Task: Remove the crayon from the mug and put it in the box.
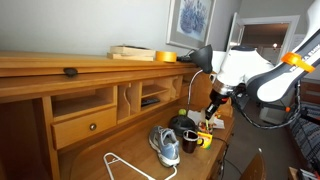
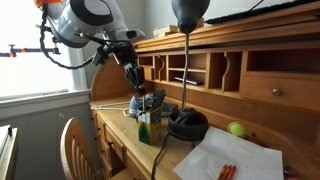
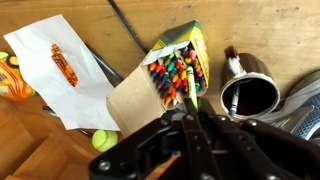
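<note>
Next, my gripper lowers the thin green crayon into the opening and releases it, since its loose end already hangs over the open top of the box (image 2: pixel 150 125) (image 3: pixel 178 72).
In the wrist view my gripper (image 3: pixel 193 112) is shut on a thin green crayon (image 3: pixel 192 93) that sticks out past the fingertips. It hangs just over the open box (image 3: pixel 178 72), which is green and yellow and packed with several coloured crayons. The dark mug (image 3: pixel 250 95) stands right of the box, handle pointing toward it, with a greyish crayon (image 3: pixel 234 103) leaning inside. In an exterior view the gripper (image 1: pixel 213 103) hangs above the desk beside the mug (image 1: pixel 189 140). From the opposite side, the gripper (image 2: pixel 136 85) is over the box (image 2: pixel 150 125).
A grey-and-blue sneaker (image 1: pixel 166 146) lies by the mug. A black lamp base (image 2: pixel 187 123) with its pole stands next to the box. A white paper (image 3: pixel 60 65) with orange crayons, a tennis ball (image 3: pixel 103 140) and an orange object (image 3: pixel 12 85) lie nearby. Desk cubbies rise behind.
</note>
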### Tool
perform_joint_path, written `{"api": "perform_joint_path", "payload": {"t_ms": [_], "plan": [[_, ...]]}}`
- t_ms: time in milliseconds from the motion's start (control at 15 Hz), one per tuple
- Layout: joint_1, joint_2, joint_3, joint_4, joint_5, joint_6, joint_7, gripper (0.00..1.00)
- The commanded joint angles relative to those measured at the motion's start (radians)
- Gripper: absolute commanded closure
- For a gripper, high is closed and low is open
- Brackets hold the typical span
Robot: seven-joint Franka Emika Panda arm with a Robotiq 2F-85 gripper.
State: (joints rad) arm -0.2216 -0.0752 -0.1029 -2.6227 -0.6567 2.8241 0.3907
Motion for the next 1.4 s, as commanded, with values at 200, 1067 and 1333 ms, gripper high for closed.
{"api": "perform_joint_path", "payload": {"t_ms": [200, 1067, 1333], "plan": [[-0.012, 0.054, -0.006, 0.018, -0.046, 0.051, 0.041, 0.98], [-0.007, 0.117, -0.012, 0.05, -0.083, 0.079, 0.068, 0.98], [-0.004, 0.138, -0.012, 0.057, -0.082, 0.086, 0.067, 0.98]]}}
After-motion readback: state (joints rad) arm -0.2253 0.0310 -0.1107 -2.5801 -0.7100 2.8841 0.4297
